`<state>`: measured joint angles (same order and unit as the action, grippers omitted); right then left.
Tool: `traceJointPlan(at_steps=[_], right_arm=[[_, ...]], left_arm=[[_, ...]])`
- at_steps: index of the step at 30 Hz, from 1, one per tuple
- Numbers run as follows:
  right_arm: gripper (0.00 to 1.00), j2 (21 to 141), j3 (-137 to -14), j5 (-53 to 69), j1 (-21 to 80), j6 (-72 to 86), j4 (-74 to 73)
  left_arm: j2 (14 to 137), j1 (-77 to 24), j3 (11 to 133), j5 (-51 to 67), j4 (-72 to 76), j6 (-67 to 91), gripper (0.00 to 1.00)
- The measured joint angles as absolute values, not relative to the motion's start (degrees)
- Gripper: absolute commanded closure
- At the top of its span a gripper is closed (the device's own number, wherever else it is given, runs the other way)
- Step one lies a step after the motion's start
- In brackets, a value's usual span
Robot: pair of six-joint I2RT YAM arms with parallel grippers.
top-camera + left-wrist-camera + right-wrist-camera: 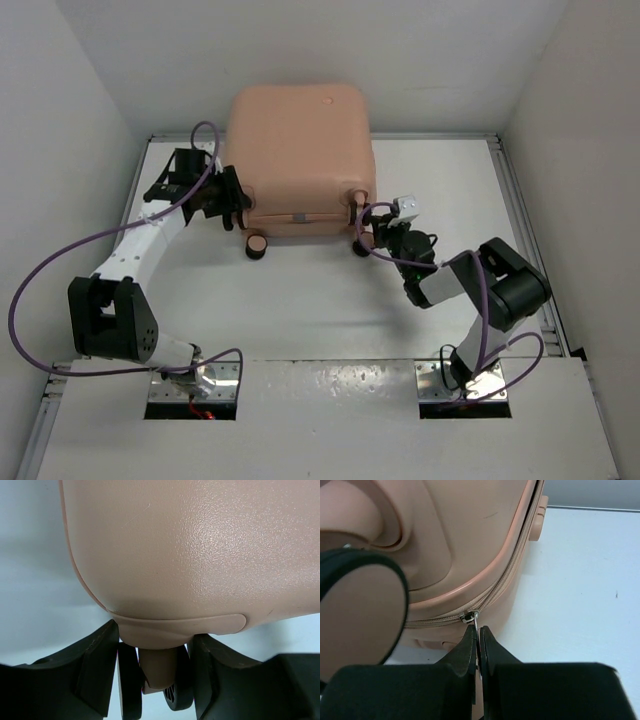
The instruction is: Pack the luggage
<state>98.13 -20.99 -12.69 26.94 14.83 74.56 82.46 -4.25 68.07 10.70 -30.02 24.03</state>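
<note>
I should pull the suitcase's wheel to the left in the top view and slightly outward with my left gripper, then let go of it, because bare tabletop lies that way.
The luggage is a salmon-pink hard-shell suitcase, lying flat and closed at the back of the table, with its wheel end toward the arms. At its near left corner my left gripper is shut on a dark twin wheel, one finger pressed against each side of it. My right gripper is at the near right corner. In the right wrist view that gripper is shut on the thin metal zipper pull, which hangs from the slider on the zipper seam. Another wheel looms on the left of that view.
Two more wheels stick out along the suitcase's near edge. White walls enclose the table on the left, right and back. A metal rail runs along the right side. Purple cables loop off both arms.
</note>
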Motion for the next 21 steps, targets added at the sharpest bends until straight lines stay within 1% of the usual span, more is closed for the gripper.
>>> traceJointPlan(at_steps=[8,14,21], right_arm=[[1.0,99.3,-22.8,-7.0,23.4,14.4,74.3],[1.0,102.7,-26.1,3.6,18.3,15.3,74.6],[1.0,109.4,-33.7,16.2,13.6,16.4,75.0]], left_arm=[[82.8,-2.8,68.0,11.1,-28.8,21.2,0.98],[83.4,-2.5,68.3,8.6,-26.1,16.3,0.99],[88.6,-2.0,73.1,5.1,-23.3,9.9,0.99]])
